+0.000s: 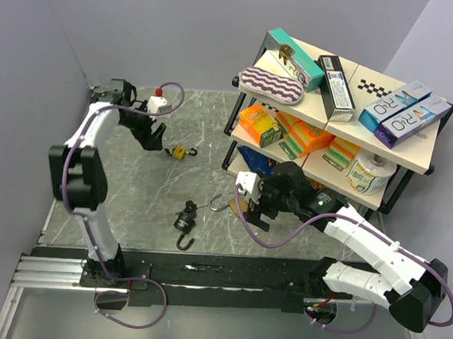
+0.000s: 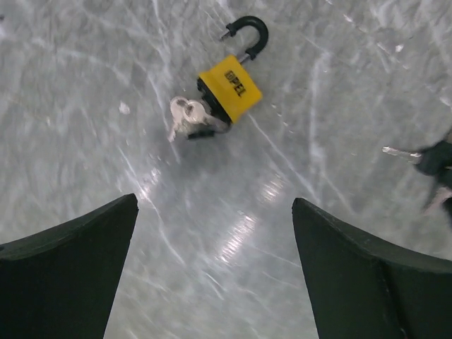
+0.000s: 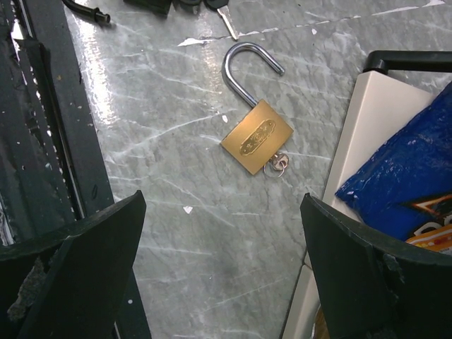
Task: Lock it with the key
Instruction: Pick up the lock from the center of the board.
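The yellow padlock's body (image 1: pixel 179 152) (image 2: pixel 232 87) lies slanted to my open fingers, so my left gripper will go down to the right in the top view and turn to close across it.
A yellow padlock (image 2: pixel 229 88) lies on the grey marbled table with its black shackle open and a silver key (image 2: pixel 185 116) in its base; it also shows in the top view (image 1: pixel 180 152). My left gripper (image 2: pixel 215 212) is open and empty, hovering just short of it (image 1: pixel 154 142). A brass padlock (image 3: pixel 256 135) lies with its steel shackle open and a key ring (image 3: pixel 277 164) at its base. My right gripper (image 3: pixel 222 205) is open and empty above the table near it (image 1: pixel 251 208). A black padlock (image 1: pixel 185 221) lies between the arms.
A shelf rack (image 1: pixel 333 122) with boxes, packets and a paper roll stands at the right; its lower board (image 3: pixel 367 134) with a blue bag (image 3: pixel 406 169) is close to my right fingers. A black rail (image 1: pixel 205 272) runs along the near edge. Grey walls stand left and behind.
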Controlling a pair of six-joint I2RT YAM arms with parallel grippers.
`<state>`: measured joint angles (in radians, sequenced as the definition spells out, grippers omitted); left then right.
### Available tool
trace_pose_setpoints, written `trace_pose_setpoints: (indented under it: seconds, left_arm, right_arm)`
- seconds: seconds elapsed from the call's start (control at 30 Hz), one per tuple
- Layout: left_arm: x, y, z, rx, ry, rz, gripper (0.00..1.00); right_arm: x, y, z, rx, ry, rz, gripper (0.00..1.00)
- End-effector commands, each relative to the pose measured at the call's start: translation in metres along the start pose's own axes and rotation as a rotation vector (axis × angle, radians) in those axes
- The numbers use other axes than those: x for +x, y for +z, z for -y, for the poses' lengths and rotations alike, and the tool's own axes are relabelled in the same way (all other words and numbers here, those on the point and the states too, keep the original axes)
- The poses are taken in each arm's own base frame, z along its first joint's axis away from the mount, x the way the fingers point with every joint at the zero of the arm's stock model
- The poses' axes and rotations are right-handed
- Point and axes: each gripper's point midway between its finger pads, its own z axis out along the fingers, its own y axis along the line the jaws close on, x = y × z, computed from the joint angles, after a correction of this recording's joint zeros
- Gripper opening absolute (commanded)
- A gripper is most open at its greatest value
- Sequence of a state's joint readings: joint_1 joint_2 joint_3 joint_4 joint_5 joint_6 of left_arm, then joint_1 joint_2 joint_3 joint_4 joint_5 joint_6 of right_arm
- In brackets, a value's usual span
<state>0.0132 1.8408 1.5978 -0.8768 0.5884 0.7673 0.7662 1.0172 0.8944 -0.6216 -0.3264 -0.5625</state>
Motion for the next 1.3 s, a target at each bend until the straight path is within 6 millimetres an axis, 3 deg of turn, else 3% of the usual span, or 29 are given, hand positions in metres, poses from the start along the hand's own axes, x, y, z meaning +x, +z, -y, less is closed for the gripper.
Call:
trace_pose_setpoints:
  seconds: [0.0, 0.17, 0.3, 0.63, 0.93, 1.27]
  left_arm:
    - [-0.012, 0.008, 0.001, 0.149, 0.178, 0.006, 0.96]
    - [-0.004, 0.044, -0.005, 0.173, 0.363, -0.066, 0.96]
    - [0.002, 0.061, 0.009, 0.265, 0.553, -0.049, 0.96]
    - [0.003, 0.106, 0.014, 0.337, 0.686, -0.053, 0.96]
    - [0.006, 0.129, 0.007, 0.345, 0.729, -0.07, 0.98]
    - [0.019, 0.145, 0.014, 0.355, 0.817, -0.084, 0.99]
  right_arm:
    - [0.0, -0.003, 0.0, 0.02, -0.014, 0.017, 0.99]
    - [0.006, -0.001, -0.003, 0.007, -0.004, -0.001, 0.99]
    - [0.01, 0.001, -0.005, -0.003, -0.009, -0.012, 0.99]
    - [0.011, 0.004, -0.006, -0.021, -0.003, -0.024, 0.99]
    - [0.014, 0.007, -0.007, -0.027, -0.004, -0.037, 0.99]
    - [0.009, 0.008, -0.003, -0.025, -0.019, -0.04, 0.99]
